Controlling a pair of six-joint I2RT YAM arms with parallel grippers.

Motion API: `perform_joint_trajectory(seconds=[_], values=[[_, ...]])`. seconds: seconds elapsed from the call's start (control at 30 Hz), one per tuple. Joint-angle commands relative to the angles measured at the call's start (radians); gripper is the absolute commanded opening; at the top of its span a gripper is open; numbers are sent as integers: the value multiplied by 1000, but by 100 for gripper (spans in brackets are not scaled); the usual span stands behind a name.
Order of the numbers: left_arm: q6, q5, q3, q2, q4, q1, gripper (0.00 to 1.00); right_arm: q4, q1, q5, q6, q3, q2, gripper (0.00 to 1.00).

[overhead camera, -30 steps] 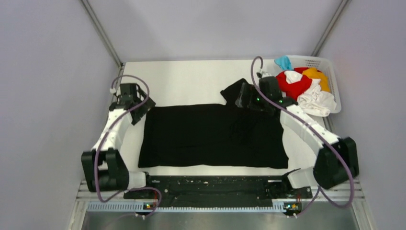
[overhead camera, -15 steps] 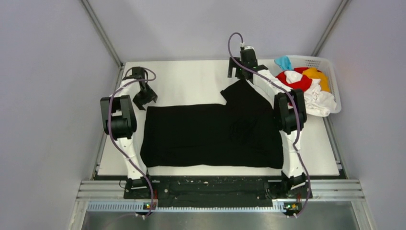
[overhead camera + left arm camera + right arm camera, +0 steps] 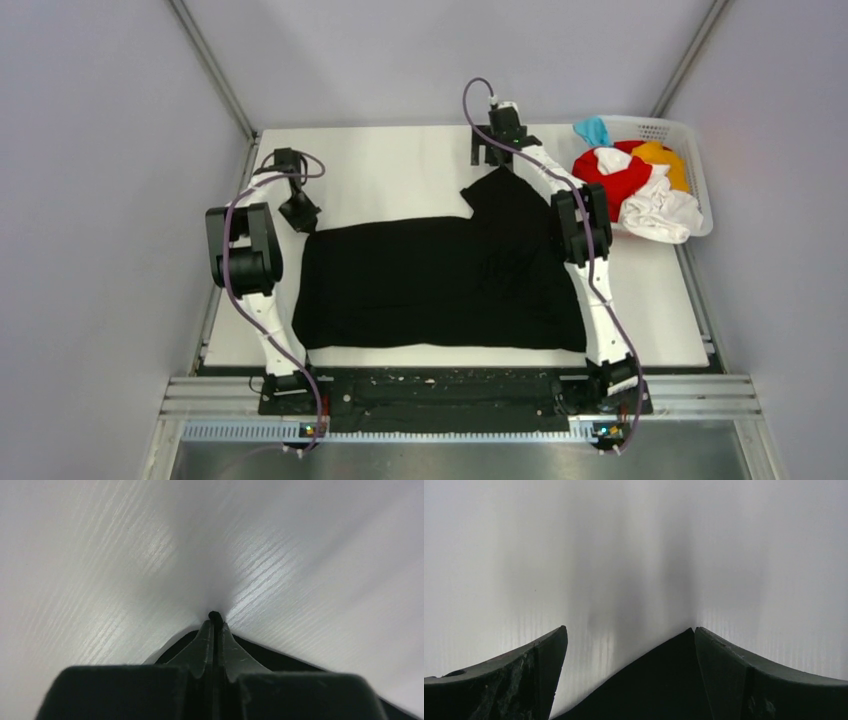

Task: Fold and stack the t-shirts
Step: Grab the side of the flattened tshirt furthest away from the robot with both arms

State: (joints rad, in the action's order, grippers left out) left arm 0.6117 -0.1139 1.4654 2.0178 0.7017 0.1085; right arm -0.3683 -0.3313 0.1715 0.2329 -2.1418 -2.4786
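Cloth is already between the spread fingers of my right gripper. It should next close slightly back over the shirt's far pointed tip (image 3: 502, 170) (image 3: 686, 636), onto the black edge.
A large black t-shirt (image 3: 440, 285) lies spread on the white table, one part folded up to a point at the far right. My left gripper (image 3: 300, 212) sits at its far left corner. In the left wrist view that gripper (image 3: 214, 617) is shut, a small nub of black cloth (image 3: 214, 614) pinched at its tips. My right gripper (image 3: 497, 158) is open at the shirt's far pointed tip. In the right wrist view the black cloth tip (image 3: 674, 680) lies between the spread fingers, against the right finger (image 3: 724, 670). Red (image 3: 615, 175), white (image 3: 662, 212), orange-yellow (image 3: 665, 155) and light blue (image 3: 594, 130) t-shirts are heaped in the basket.
The white lattice basket (image 3: 692, 135) stands at the table's far right corner, close to the right arm. Bare white table (image 3: 400, 170) runs along the far side behind the shirt. Grey walls enclose the table on three sides.
The left gripper went from open to shut on the shirt's far left corner. Both arms stretched toward the far side, and the right gripper shifted slightly left above the cloth tip.
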Motion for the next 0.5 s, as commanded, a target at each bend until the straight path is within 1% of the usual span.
perform_joint_trajectory(seconds=[0.0, 0.1, 0.23, 0.3, 0.43, 0.47], values=[[-2, 18, -32, -24, 15, -3, 0, -46, -41, 72, -61, -95, -60, 95], [-4, 7, -44, -44, 12, -3, 0, -76, -60, 129, -73, -76, -62, 91], [-7, 16, -52, -70, 9, -3, 0, -118, -71, 186, -7, 7, -11, 85], [-7, 23, -54, -79, 7, -3, 0, -117, -76, 200, 18, 70, 26, 81], [-7, 26, -69, -103, 0, -4, 0, -98, -88, 250, 53, 179, 87, 77], [-5, 27, -74, -109, -2, -5, 0, -88, -88, 261, 64, 199, 98, 73]])
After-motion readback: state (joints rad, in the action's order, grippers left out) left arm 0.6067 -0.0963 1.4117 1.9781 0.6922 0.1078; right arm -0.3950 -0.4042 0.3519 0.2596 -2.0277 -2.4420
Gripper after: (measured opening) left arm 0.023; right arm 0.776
